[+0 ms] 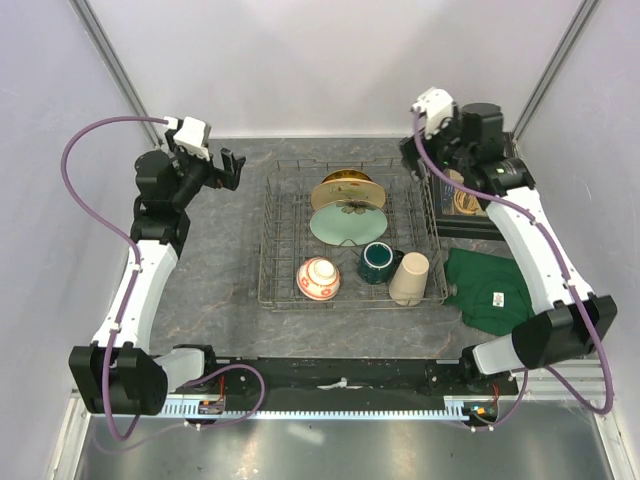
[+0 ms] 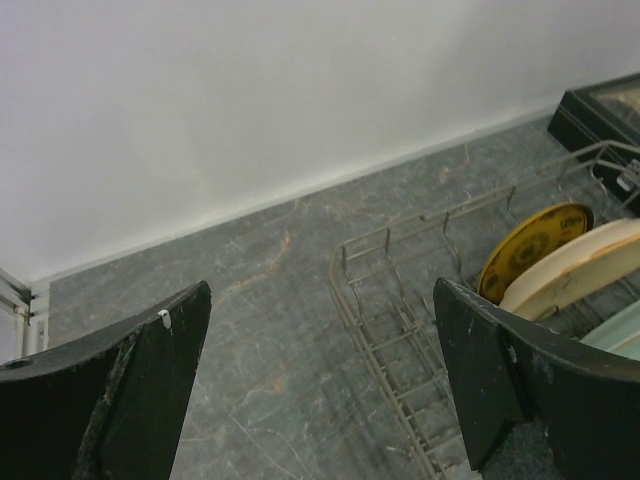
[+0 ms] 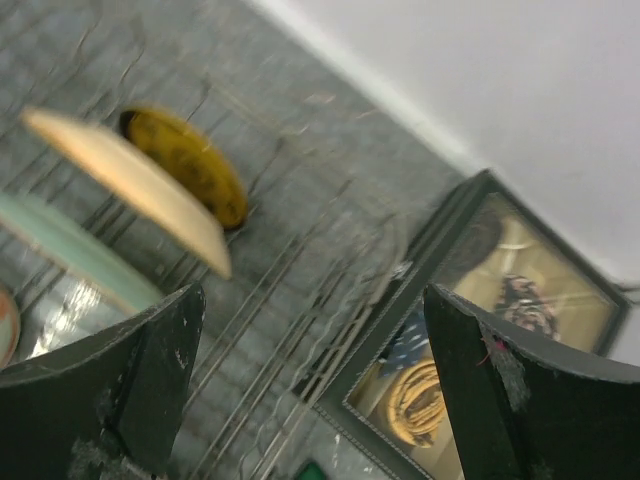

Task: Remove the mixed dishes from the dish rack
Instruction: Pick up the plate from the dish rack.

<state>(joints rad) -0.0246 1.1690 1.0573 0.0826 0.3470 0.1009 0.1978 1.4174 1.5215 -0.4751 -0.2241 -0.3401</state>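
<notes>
I will next move my right gripper back and left in the top view, turning and lowering it astride the upright pale green plate's rim.
The grey wire dish rack (image 1: pixel 268 250) stands mid-table. Inside it, the gold-brown plate (image 1: pixel 349 189) and the pale green plate (image 1: pixel 347 224) stand on edge at the back. The red-and-white bowl (image 1: pixel 318 278), dark green mug (image 1: pixel 378 262) and beige tumbler (image 1: pixel 409 277) sit along the front. My left gripper (image 1: pixel 232 165) hovers open left of the rack's back corner, empty; its wrist view shows the rack (image 2: pixel 400 330) and gold-brown plate (image 2: pixel 535 245). My right gripper (image 1: pixel 415 160) hangs open and empty over the rack's back right edge (image 3: pixel 300 300).
A dark glass-lidded box (image 1: pixel 465 205) lies right of the rack, directly under the right arm, also seen from the right wrist (image 3: pixel 500 300). A green folded cloth (image 1: pixel 492 290) lies at the front right. White walls close the back and sides.
</notes>
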